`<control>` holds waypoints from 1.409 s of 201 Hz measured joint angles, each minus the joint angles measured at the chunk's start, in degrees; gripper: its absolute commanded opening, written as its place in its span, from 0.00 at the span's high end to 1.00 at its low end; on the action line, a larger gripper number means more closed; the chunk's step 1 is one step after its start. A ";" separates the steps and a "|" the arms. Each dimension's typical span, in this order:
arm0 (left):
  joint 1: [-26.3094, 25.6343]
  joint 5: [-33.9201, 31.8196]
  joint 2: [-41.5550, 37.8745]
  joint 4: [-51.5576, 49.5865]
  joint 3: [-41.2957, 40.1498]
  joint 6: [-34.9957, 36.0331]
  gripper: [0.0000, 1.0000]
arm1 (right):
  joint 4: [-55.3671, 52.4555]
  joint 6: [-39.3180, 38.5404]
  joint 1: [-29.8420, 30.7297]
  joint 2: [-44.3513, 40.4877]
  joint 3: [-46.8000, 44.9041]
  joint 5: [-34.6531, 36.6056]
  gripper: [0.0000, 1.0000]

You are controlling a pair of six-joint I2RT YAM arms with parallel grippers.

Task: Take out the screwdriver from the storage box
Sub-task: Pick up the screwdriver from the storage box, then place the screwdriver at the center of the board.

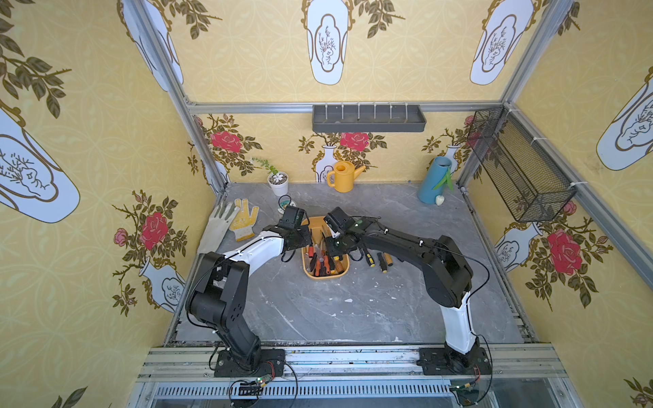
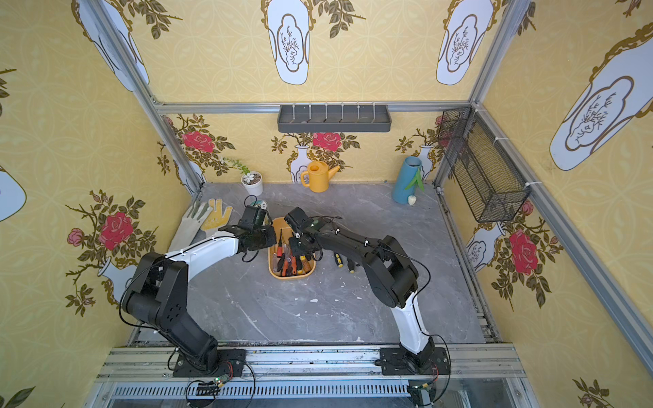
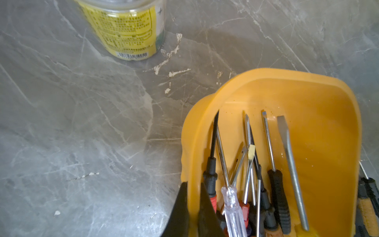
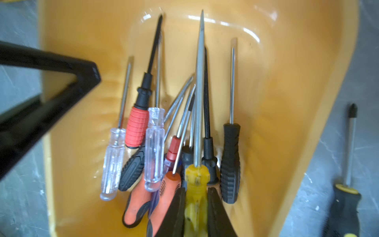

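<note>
The tabletop by the black-and-yellow screwdrivers is past the side of the box, so the right gripper should next lift the screwdriver's yellow handle over that side, lower it and let it go.
The yellow-orange storage box (image 1: 325,277) (image 2: 291,275) sits mid-table and holds several screwdrivers lying side by side. My left gripper (image 3: 193,185) is shut on the box's side wall (image 3: 192,143), one finger outside and one inside. My right gripper (image 4: 196,191) reaches into the box and is shut on the yellow handle of a screwdriver (image 4: 197,176). That screwdriver's long grey shaft (image 4: 200,82) runs over the others. In both top views the two wrists cover much of the box, hiding the fingertips.
Two black-and-yellow screwdrivers (image 1: 369,258) (image 1: 383,262) lie on the table right of the box; one appears in the right wrist view (image 4: 347,195). Behind the box stand a yellow-labelled jar (image 3: 127,30), gloves (image 1: 243,219), a white pot (image 1: 279,183), a watering can (image 1: 344,176) and a blue vase (image 1: 433,183).
</note>
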 measured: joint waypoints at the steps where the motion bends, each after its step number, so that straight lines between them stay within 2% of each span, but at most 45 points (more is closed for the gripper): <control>1: 0.00 0.00 0.00 0.00 0.00 0.00 1.00 | 0.02 0.00 -0.02 -0.07 -0.04 -0.02 1.00; 90: 0.00 -0.04 0.04 -0.09 0.17 -0.02 1.00 | 1.53 -0.39 -2.29 -8.66 -5.20 0.74 1.00; 142: 0.00 -0.20 0.04 -0.11 0.59 0.00 1.00 | 0.90 -1.73 -9.40 -14.40 -12.52 3.28 1.00; 187: 0.00 -0.22 0.28 -0.09 0.59 -0.02 1.00 | -2.34 -4.48 -12.72 -13.25 -15.34 5.01 1.00; 263: 0.00 -0.17 0.35 -0.11 0.59 -0.04 1.00 | -5.75 -6.14 -13.38 -6.95 -14.12 6.95 1.00; 283: 0.00 -0.17 0.35 -0.11 0.59 -0.04 1.00 | -6.10 -6.12 -13.53 -6.12 -13.92 7.13 0.93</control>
